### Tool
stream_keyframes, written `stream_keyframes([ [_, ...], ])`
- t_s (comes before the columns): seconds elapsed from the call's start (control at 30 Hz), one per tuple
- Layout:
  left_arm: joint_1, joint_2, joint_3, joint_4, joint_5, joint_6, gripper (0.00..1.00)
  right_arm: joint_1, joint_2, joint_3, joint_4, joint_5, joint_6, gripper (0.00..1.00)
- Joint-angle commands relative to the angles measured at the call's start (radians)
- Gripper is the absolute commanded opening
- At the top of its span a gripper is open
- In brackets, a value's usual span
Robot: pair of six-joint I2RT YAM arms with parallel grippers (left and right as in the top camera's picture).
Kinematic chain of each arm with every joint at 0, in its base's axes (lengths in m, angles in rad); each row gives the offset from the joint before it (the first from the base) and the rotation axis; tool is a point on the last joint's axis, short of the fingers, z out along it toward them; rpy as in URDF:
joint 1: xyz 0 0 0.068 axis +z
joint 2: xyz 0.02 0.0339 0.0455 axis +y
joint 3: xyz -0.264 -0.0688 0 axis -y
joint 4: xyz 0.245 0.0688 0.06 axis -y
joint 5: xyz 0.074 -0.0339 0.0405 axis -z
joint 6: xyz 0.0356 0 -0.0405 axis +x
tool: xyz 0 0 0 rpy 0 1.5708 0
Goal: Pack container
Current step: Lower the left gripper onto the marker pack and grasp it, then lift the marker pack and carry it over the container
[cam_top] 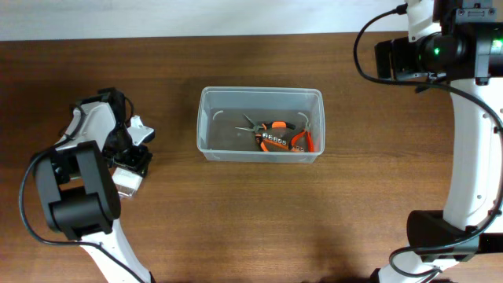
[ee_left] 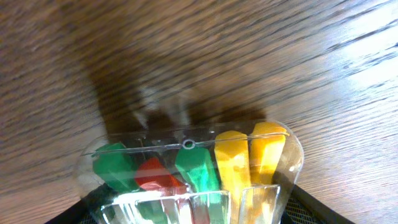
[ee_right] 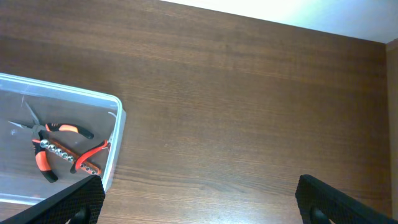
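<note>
My left gripper should next lift the pack, carry it toward the container (cam_top: pixel 260 92) and lower it. It will let go of the pack on the container's bare bottom beside the pliers, where there is open space.
The clear container (cam_top: pixel 260 92) stands at the table's middle. In it lie orange-handled pliers (cam_top: pixel 277 126) and an orange bit strip (cam_top: pixel 273 140). It also shows in the right wrist view (ee_right: pixel 115 134), with the pliers (ee_right: pixel 43 163) inside. My left gripper (cam_top: pixel 132 157) is at the table's left side, well left of the container. It is shut on a clear plastic pack (ee_left: pixel 193 168) of green, red and yellow-handled tools, low over the wood. My right gripper (ee_right: pixel 199 205) is open and empty, raised over bare wood to the right of the container.
The left arm's base (cam_top: pixel 75 192) stands at the front left and the right arm's column (cam_top: pixel 471 157) along the right edge. A pale wall runs along the far table edge (ee_right: pixel 280 22). Bare wood lies between the pack and the container.
</note>
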Motion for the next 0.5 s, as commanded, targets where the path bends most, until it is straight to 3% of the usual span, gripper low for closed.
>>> stream_keyframes([
  [0.0, -0.027, 0.032, 0.043, -0.015, 0.053, -0.036, 0.24, -0.01, 0.004, 0.004, 0.003, 0.011, 0.009, 0.99],
  [0.1, -0.039, 0.026, 0.113, -0.058, 0.053, -0.068, 0.16, -0.01, 0.004, 0.004, 0.003, 0.011, 0.009, 0.99],
  [0.3, -0.082, -0.021, 0.375, -0.237, 0.057, -0.12, 0.1, -0.01, 0.004, 0.004, 0.003, 0.011, 0.009, 0.99],
  [0.47, -0.182, -0.071, 0.535, -0.28, 0.056, -0.103, 0.08, -0.01, 0.004, 0.004, 0.003, 0.011, 0.009, 0.99],
])
